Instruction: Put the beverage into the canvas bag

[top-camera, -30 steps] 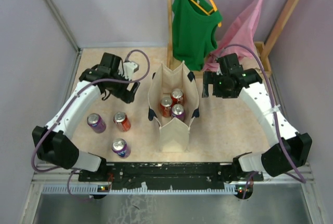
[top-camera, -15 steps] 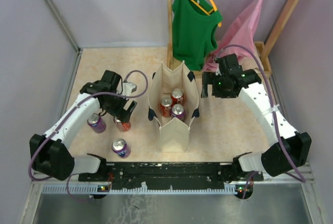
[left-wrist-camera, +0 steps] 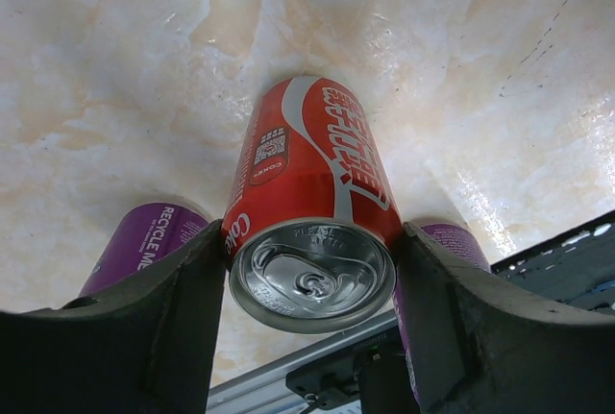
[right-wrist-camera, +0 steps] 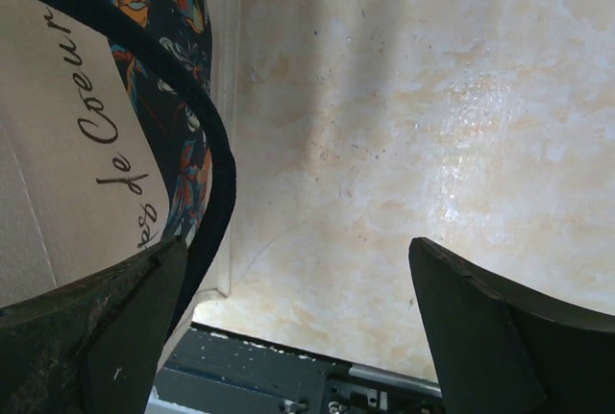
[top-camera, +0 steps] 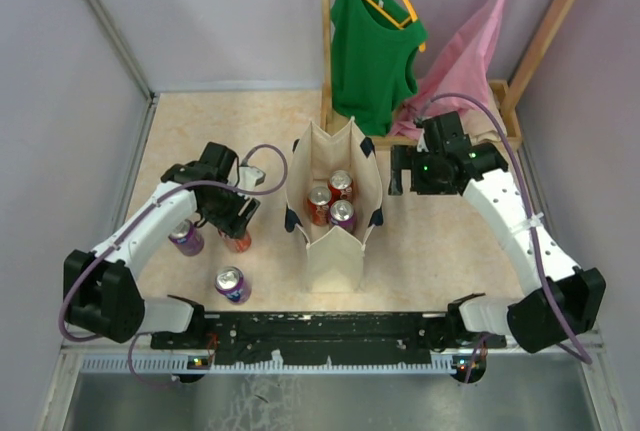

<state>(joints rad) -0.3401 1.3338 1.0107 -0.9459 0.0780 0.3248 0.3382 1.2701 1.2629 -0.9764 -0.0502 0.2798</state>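
Observation:
The bag's free near end [top-camera: 317, 232] is to the right of my left gripper in the top view, so I should lift the red can over the side of the bag, lower it and let it go.
A red cola can [left-wrist-camera: 317, 174] stands upright on the table left of the canvas bag [top-camera: 335, 246]. My left gripper [left-wrist-camera: 309, 241] has come down over the can, and its two fingers press the can's sides just below the top rim. From above, the left gripper [top-camera: 236, 219] hides most of the red can [top-camera: 238, 242]. The beige bag stands open with three cans inside [top-camera: 330, 201]. My right gripper [top-camera: 405, 173] hangs open beside the bag's right wall, holding nothing. In the right wrist view the bag's printed side [right-wrist-camera: 58, 145] and navy handle [right-wrist-camera: 216, 174] lie left of the right gripper [right-wrist-camera: 298, 270].
Two purple cans stand near the red one [top-camera: 185, 238] [top-camera: 231, 283]; both flank it in the left wrist view [left-wrist-camera: 144, 241] [left-wrist-camera: 447, 241]. A green tank top [top-camera: 372, 41] and a pink garment [top-camera: 465, 61] hang from a wooden rack [top-camera: 325, 51] behind the bag.
My left arm swung toward the near edge and lowered over the red can, and its jaws narrowed onto it. The right arm shifted only slightly.

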